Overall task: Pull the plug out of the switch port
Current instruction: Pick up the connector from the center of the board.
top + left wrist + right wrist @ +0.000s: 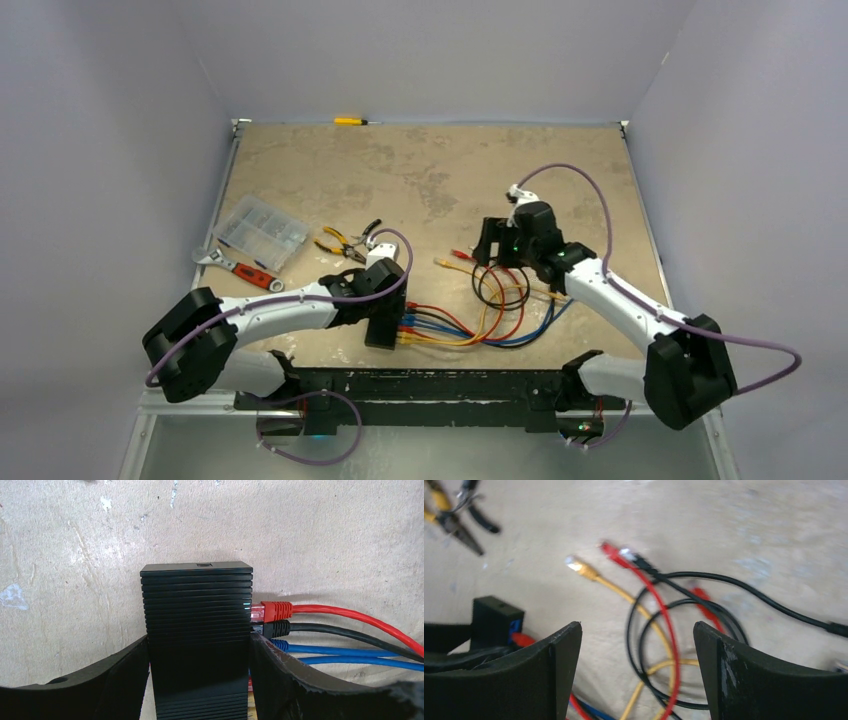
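Observation:
I will next move my right gripper to its right in the top view and lower its open fingers on both sides of the loose black cable's bend [523, 272] [718, 612], which is below.
The switch [197, 605], a ribbed black box, lies on the table with my left gripper [200, 636] shut on its two long sides. Red [272, 610], black [275, 628] and blue [280, 644] plugs sit in ports on its right face. From above, the switch [383, 335] is near the front edge under my left gripper [385, 310]. My right gripper [636, 625] hangs open and empty over a tangle of cables. Loose yellow [579, 566], red [611, 550] and black [634, 557] plugs lie free on the table beyond it. The right gripper [488, 250] is right of centre.
Coloured cables [480, 325] loop between the switch and the right arm. Pliers [345, 243], a clear compartment box [262, 232] and a red-handled wrench [240, 268] lie at the left. A yellow screwdriver [352, 121] rests at the far edge.

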### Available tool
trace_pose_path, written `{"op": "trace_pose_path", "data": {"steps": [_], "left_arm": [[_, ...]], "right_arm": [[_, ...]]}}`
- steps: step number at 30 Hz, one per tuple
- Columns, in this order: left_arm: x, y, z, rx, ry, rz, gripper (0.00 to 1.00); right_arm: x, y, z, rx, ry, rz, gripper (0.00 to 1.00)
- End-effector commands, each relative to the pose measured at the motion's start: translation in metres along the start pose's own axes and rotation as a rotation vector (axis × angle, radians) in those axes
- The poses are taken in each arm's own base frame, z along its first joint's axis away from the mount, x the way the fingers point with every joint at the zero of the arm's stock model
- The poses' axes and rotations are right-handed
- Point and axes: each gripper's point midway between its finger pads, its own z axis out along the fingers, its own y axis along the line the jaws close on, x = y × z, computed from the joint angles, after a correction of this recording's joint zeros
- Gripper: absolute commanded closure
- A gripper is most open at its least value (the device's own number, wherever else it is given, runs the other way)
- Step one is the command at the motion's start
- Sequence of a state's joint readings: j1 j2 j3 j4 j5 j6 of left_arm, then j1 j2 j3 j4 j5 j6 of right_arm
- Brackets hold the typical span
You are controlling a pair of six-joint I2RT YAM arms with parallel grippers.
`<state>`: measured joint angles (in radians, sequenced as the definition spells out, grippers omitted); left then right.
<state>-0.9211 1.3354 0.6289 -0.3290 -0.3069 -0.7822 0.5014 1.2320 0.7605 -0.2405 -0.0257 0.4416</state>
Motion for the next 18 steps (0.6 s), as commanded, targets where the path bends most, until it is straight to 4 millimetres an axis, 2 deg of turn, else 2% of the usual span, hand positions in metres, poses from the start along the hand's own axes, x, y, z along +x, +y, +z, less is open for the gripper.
{"op": "trace_pose_path", "data": {"steps": [1, 7, 9, 15, 18], "left_arm": [[0.021, 0.014, 0.01, -0.046, 0.073, 0.036, 0.6], [0.021, 0.013, 0.01, -0.044, 0.074, 0.035, 0.6], [0.022, 0.014, 0.01, -0.045, 0.075, 0.034, 0.6], [0.021, 0.013, 0.01, -0.044, 0.073, 0.033, 0.6], [0.019, 0.013, 0.009, -0.047, 0.066, 0.035, 0.6]], "right_arm": [[-0.011, -0.036, -0.012, 0.058, -0.07, 0.127, 0.16], [-0.02, -0.077, -0.025, 0.121, -0.148, 0.255, 0.18], [-0.016, -0.088, -0.023, 0.132, -0.15, 0.296, 0.2], [0.006, -0.105, -0.005, 0.104, -0.073, 0.366, 0.23], [0.015, -0.104, 0.002, 0.057, -0.05, 0.388, 0.3]]}}
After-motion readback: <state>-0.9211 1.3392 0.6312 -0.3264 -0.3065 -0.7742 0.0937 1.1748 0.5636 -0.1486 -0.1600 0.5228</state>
